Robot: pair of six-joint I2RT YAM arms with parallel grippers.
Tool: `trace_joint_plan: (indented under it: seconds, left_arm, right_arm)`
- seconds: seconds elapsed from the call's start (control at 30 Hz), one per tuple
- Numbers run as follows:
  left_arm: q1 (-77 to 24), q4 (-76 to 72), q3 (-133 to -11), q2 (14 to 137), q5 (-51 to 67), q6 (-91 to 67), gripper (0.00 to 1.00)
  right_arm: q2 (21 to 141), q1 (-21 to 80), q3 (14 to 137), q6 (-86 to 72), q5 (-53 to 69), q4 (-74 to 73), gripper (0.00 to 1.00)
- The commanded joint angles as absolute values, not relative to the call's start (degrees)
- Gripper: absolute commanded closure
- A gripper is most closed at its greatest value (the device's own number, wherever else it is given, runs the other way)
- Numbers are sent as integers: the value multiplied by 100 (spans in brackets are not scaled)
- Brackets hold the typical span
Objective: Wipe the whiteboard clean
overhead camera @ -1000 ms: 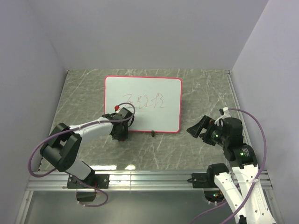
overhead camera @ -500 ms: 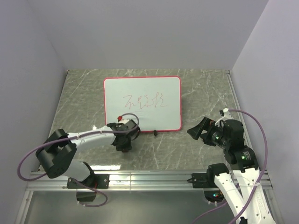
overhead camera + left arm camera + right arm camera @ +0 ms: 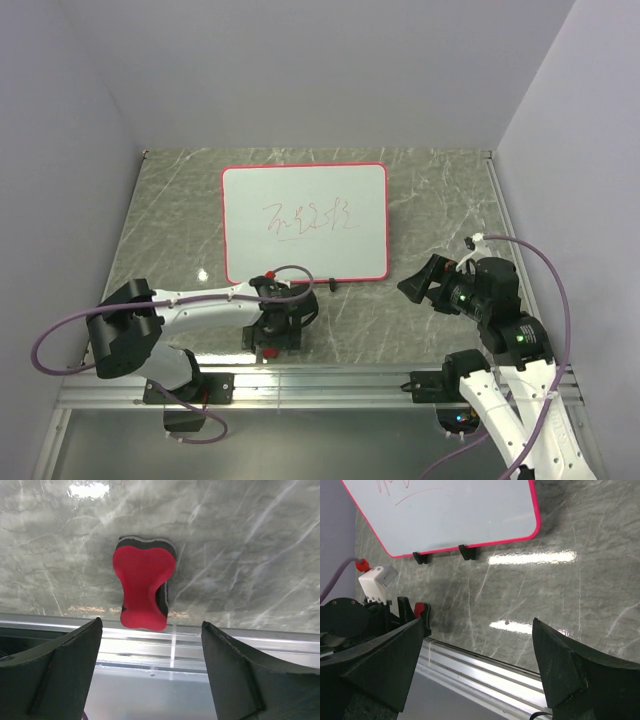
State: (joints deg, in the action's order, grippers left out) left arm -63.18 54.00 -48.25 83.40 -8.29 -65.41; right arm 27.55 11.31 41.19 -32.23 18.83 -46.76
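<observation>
My left gripper moves outward next, until its fingers straddle the red eraser's narrow middle (image 3: 140, 591) and close, since they are only beside the eraser's near end.
The whiteboard (image 3: 305, 222) lies flat at the back middle of the table, white with a thin red frame and red scribbles (image 3: 308, 217) across its centre. Its near edge and black clips (image 3: 466, 552) also show in the right wrist view. A red eraser (image 3: 144, 590) with a black felt base lies on the marble just before the near rail. My left gripper (image 3: 151, 630) hovers over it, open, its fingers apart from the eraser (image 3: 268, 352). My right gripper (image 3: 415, 282) stands open and holds nothing, right of the board (image 3: 450, 510).
An aluminium rail (image 3: 330, 378) runs along the table's near edge, right under the left gripper. Grey walls close in the left, back and right sides. Bare marble (image 3: 400, 190) shows around the board.
My left arm has drawn back from the whiteboard's lower edge to the near rail and its jaws have opened, leaving the eraser on the table. The right arm has barely moved.
</observation>
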Motion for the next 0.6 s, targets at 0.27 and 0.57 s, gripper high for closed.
trace_joint_plan:
  seconds: [0.27,0.57]
  left_arm:
    - [-6372,5467,-5159,8710,-1301,-6715,35]
    - [-6223,4905,-4791,8508,-1530,-6654,41]
  right_arm:
    - [2707,1336,4192,-3067,1784,-4535,5]
    - [2742,1371,4166,-3085,1775,-4509,5]
